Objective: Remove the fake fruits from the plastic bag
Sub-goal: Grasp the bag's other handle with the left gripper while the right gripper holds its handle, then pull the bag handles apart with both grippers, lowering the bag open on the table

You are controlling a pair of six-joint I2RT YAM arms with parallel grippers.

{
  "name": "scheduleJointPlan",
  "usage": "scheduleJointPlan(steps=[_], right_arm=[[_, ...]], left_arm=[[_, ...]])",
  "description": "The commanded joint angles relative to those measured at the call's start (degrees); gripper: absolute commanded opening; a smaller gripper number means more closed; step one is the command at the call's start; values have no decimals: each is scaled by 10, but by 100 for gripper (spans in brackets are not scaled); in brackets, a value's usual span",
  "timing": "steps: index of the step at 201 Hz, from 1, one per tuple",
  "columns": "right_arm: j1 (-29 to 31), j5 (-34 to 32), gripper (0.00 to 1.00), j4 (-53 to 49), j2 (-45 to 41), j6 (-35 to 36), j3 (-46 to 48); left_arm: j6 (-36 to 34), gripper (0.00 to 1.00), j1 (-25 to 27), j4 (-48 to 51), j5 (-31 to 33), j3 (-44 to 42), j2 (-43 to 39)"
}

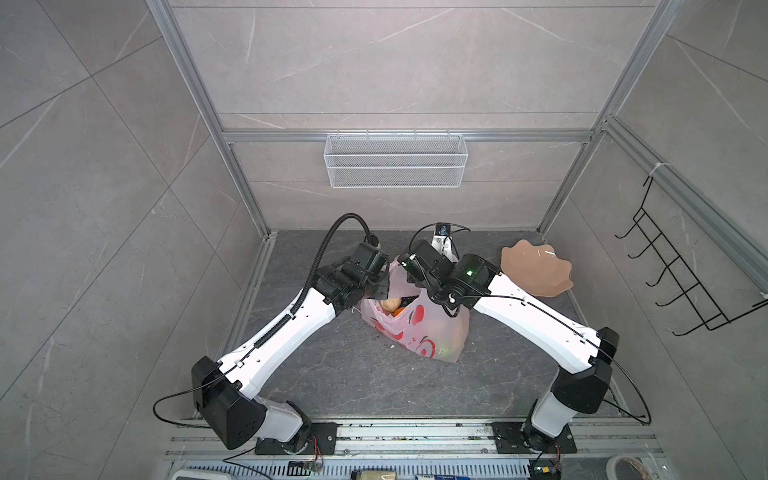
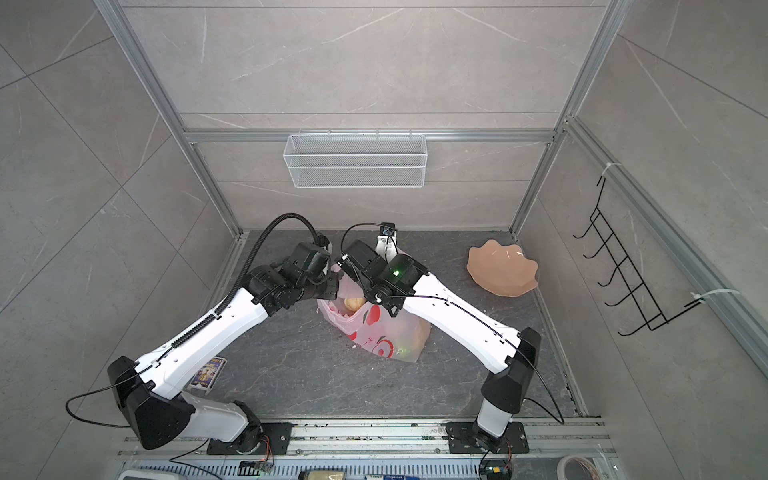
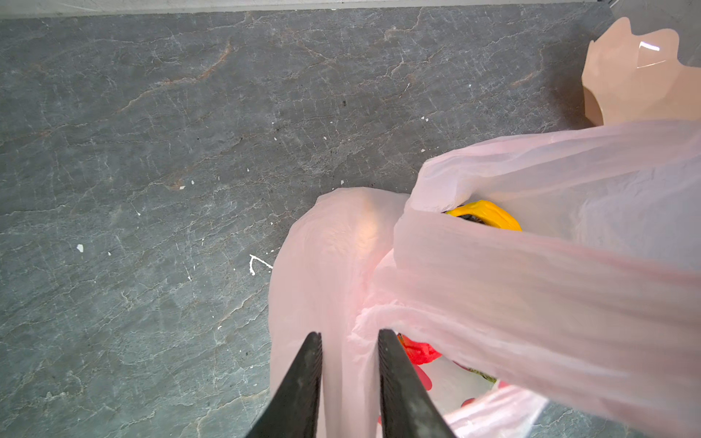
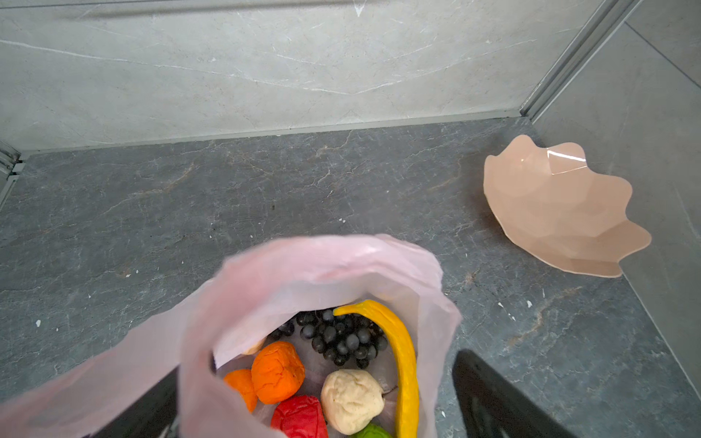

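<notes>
The bag's plate-side film (image 4: 439, 310) stands between my wide-open fingers. My right gripper shifts toward the peach plate next and closes on the bag's handle on that side.
The pale-pink plastic bag (image 1: 419, 332) stands mid-table with its mouth up. Inside it, the right wrist view shows the fake fruits: a yellow banana (image 4: 402, 352), dark grapes (image 4: 341, 337), two oranges (image 4: 277, 371), a red apple (image 4: 299, 417), a cream lump (image 4: 351, 400) and a green fruit (image 4: 371, 432). My left gripper (image 3: 351, 335) is at the bag's left rim, its jaws narrowed on a fold of the film. My right gripper (image 4: 318, 362) hangs over the mouth with its jaws wide open. One of its fingers (image 4: 493, 398) is outside the bag; the other is veiled by film.
A peach scalloped plate (image 1: 536, 270) lies at the back right near the side wall. A white wire basket (image 1: 395, 160) hangs on the back wall and a black hook rack (image 1: 681, 270) on the right wall. A colourful card (image 2: 208, 372) lies under the left arm.
</notes>
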State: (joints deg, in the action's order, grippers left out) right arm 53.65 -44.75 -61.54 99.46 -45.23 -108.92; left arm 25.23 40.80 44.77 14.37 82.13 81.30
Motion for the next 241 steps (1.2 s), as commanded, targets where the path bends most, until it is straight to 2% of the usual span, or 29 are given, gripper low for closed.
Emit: scheduleJointPlan(steps=[1, 22, 44, 59, 87, 100, 112, 122, 137, 156, 170, 188, 207, 221, 233, 241], right_arm=[[1, -22, 100, -33, 26, 0, -32], [-1, -34, 100, -45, 42, -1, -50], [-2, -55, 88, -65, 41, -15, -50], [-2, -60, 73, -54, 17, -11, -25], [-3, -51, 31, 3, -51, 10, 58], [-8, -41, 21, 30, -79, 20, 89], [-29, 5, 10, 69, -104, 39, 118], [-59, 71, 0, 113, -121, 58, 139], [-97, 157, 0, 170, -126, 91, 145], [-125, 214, 0, 194, -95, 119, 88], [-155, 263, 0, 183, -40, 132, -4], [-182, 296, 0, 154, 36, 152, -137], [-190, 306, 0, 86, 138, 181, -338], [-190, 327, 0, 26, 200, 185, -475], [-189, 347, 0, -16, 228, 183, -529], [-184, 351, 0, -34, 232, 179, -524]], left_arm=[[9, 26, -1, -18, -7, 1, -20], [12, 23, -1, -22, -2, -3, -25], [19, 19, -2, -25, 9, -8, -30], [26, 16, -8, -24, 12, -10, -30], [47, 9, -29, -28, 8, -19, -30], [60, 5, -48, -34, -5, -24, -31], [72, 3, -68, -43, -27, -27, -31], [81, 0, -91, -57, -53, -28, -31], [99, 0, -131, -80, -88, -24, -28], [128, 0, -188, -110, -140, -3, -10], [164, 0, -231, -138, -186, 17, 12], [195, 0, -265, -161, -211, 59, 43], [213, 0, -286, -161, -220, 104, 64], [226, 0, -294, -176, -219, 99, 53], [229, 0, -295, -195, -213, 68, 32], [231, 0, -295, -211, -214, 36, 13]])
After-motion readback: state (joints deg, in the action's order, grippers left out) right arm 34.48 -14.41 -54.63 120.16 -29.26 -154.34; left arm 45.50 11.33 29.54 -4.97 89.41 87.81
